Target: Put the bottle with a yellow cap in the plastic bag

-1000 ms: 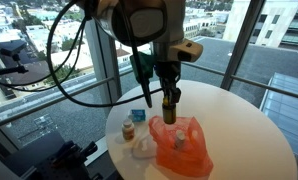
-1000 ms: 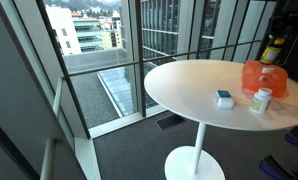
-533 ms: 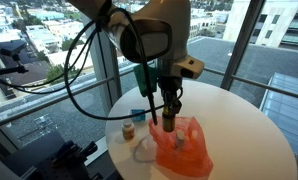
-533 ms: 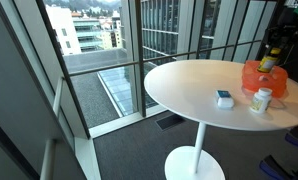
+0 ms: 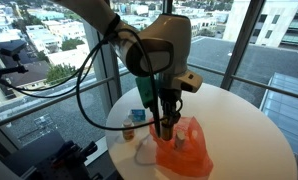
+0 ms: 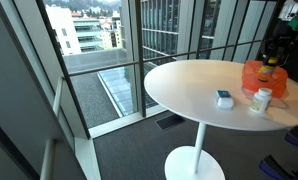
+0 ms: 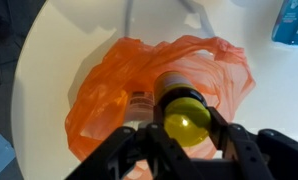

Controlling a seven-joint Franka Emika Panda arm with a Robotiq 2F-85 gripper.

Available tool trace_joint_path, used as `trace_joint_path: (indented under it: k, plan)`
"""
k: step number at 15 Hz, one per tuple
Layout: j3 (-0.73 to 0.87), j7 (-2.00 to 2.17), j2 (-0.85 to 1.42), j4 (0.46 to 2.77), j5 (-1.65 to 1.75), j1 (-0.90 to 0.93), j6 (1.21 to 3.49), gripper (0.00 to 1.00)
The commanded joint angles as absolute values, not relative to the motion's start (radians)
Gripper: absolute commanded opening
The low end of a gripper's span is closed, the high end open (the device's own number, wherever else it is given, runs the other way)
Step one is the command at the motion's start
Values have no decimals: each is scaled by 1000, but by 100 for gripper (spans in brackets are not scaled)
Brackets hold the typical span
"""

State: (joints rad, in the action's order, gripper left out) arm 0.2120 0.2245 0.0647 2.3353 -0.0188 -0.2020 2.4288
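Next, my gripper moves down, lowering the bottle with the yellow cap from the opening of the orange plastic bag to beside the bottle already inside.
My gripper (image 7: 186, 122) is shut on the bottle with the yellow cap (image 7: 187, 115), fingers clamped on either side of the cap. The bottle hangs upright with its lower part inside the mouth of the orange plastic bag (image 7: 119, 75). In an exterior view the gripper (image 5: 165, 118) stands over the bag (image 5: 183, 152) near the table's front edge. In an exterior view the bag (image 6: 264, 78) sits at the far right, with the bottle (image 6: 269, 61) just above it.
The round white table (image 5: 239, 125) also holds a small blue box (image 5: 138, 116) and a white bottle (image 6: 259, 100). The blue box shows in the wrist view (image 7: 291, 22). Glass walls and railing stand beside the table.
The gripper has moved down with the bottle, lowering it from above the bag into the bag's opening.
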Motion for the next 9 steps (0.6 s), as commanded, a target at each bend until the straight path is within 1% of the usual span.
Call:
trace_joint_path:
  k: [1, 9]
  plan:
    - [214, 185, 105, 2320, -45, -209, 2458, 21]
    - [213, 140, 176, 2315, -105, -222, 2543, 21]
